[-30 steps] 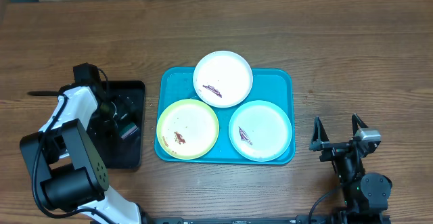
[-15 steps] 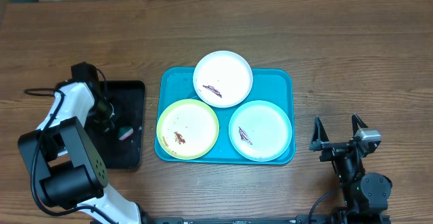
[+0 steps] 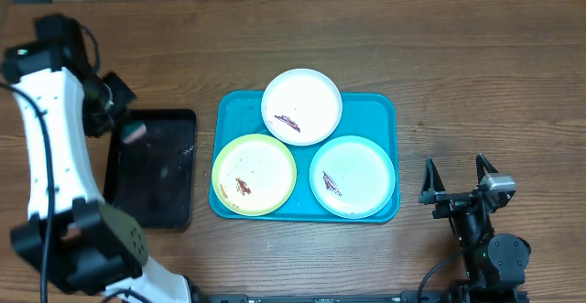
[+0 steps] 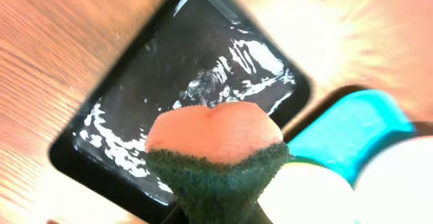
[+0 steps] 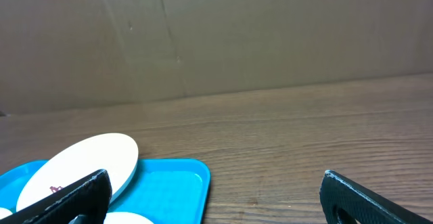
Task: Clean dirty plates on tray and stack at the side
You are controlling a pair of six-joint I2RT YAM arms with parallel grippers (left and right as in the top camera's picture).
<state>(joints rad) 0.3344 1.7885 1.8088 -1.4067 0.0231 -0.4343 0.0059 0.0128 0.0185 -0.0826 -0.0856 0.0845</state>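
Red grime marks the plate, so I will next move my left gripper to the right in the overhead view, then down onto the yellow-green plate (image 3: pixel 263 169), and let go of the sponge (image 3: pixel 135 131).
Three smeared plates lie on the turquoise tray (image 3: pixel 380 111): a white one (image 3: pixel 302 106) at the back, a yellow-green one (image 3: pixel 254 174) front left, a pale mint-white one (image 3: pixel 352 176) front right. My left gripper (image 3: pixel 126 124) hangs over the back of a black tray (image 3: pixel 156 179), shut on a sponge (image 3: pixel 135 131). In the left wrist view the sponge (image 4: pixel 213 149), salmon with a dark green scouring side, hides the fingers. My right gripper (image 3: pixel 455 167) stands open above the table, right of the turquoise tray, with nothing between its fingers (image 5: pixel 365 200).
The black tray (image 4: pixel 203 55) is wet and glistening, left of the turquoise tray (image 4: pixel 352 129). Bare wooden table lies behind and to the right of the trays. A cardboard wall (image 5: pixel 216 34) closes the far side.
My left gripper closed on the sponge in the black tray and lifted it up and toward the back. The plates and the right arm have not moved.
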